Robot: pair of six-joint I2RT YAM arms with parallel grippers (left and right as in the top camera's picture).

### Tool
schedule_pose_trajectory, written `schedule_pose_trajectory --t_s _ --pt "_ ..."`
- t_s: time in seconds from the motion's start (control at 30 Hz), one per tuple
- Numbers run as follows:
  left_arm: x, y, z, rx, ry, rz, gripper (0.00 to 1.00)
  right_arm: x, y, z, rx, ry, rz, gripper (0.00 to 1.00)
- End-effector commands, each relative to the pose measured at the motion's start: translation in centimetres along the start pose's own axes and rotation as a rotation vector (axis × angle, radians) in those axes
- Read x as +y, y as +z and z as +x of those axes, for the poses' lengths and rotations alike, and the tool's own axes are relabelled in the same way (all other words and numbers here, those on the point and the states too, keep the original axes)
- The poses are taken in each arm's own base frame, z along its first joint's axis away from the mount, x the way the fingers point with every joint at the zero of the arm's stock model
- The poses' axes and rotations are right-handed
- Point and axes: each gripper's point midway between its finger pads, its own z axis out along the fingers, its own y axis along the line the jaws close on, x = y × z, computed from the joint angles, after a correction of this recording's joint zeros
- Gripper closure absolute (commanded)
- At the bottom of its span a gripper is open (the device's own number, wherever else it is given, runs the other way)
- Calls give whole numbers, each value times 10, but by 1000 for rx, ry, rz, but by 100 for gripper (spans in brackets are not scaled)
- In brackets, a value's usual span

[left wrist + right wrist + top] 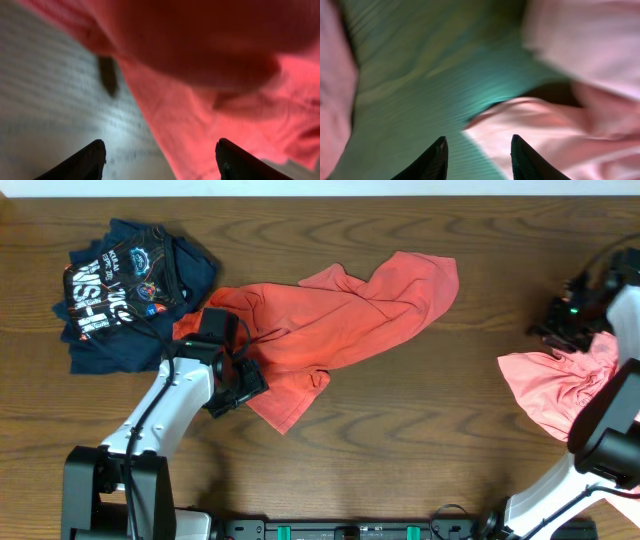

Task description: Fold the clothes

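My left gripper comes down next onto the edge at the coral-red T-shirt's near corner (pixel 254 408) (pixel 163 146), since that edge runs into the gap between the open fingers.
A coral-red T-shirt (pixel 345 315) lies crumpled across the middle of the table. My left gripper (pixel 243 385) hovers at its lower left corner. In the left wrist view the gripper (pixel 162 152) is open, with nothing between its dark fingers (pixel 92 161), and the red cloth (pixel 215 110) lies ahead and under the right finger. A salmon-pink T-shirt (pixel 560 385) sits bunched at the right edge. My right gripper (pixel 568 320) is just above its far edge. It stands open (pixel 477 150) and empty over the wood, with pink cloth (pixel 555 135) beside and beneath its right finger (pixel 527 161).
A navy printed shirt (pixel 125 285) lies folded at the back left, touching the coral shirt's left end. Dark wooden tabletop (pixel 430 430) shows between the two shirts and along the front. My right arm's links (pixel 610 430) cover part of the pink shirt.
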Motion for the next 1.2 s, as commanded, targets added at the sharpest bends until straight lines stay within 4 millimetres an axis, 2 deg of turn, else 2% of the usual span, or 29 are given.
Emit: schedule_pose_trajectory --t_s 0.0,0.2,0.3,0.43,0.57,0.63,0.67,0.77,0.83,0.93,1.03,1.13,1.17 --pt "9 12 -1 -19 7 -38 28 27 -5 4 -2 -88 -15 62" --pt "14 30 -15 -77 48 -61 28 48 1 13 20 -148 -9 62" --pt "21 37 -24 -114 54 -113 28 49 1 16 28 -150 -9 62" --pt "17 48 -32 -130 54 -101 28 48 1 19 42 -147 -3 62" --pt "3 60 -32 -106 58 -27 30 43 1 21 49 -145 27 63" --pt "-6 61 -31 -91 61 23 38 41 1 20 47 -145 36 63" --pt "-10 61 -30 -84 63 42 45 41 1 20 46 -145 35 63" --pt "-12 61 -22 -45 61 60 80 41 1 18 40 -147 40 63" --pt "-10 61 -13 -7 58 58 94 38 1 18 39 -146 54 63" --pt "-8 60 1 55 59 61 94 37 1 19 43 -145 62 63" --pt "-11 50 11 90 130 93 94 35 0 24 62 -141 68 65" --pt "-12 25 15 80 229 102 94 34 0 32 96 -135 73 65" --pt "-14 9 16 66 277 110 94 33 -1 35 109 -133 74 65"
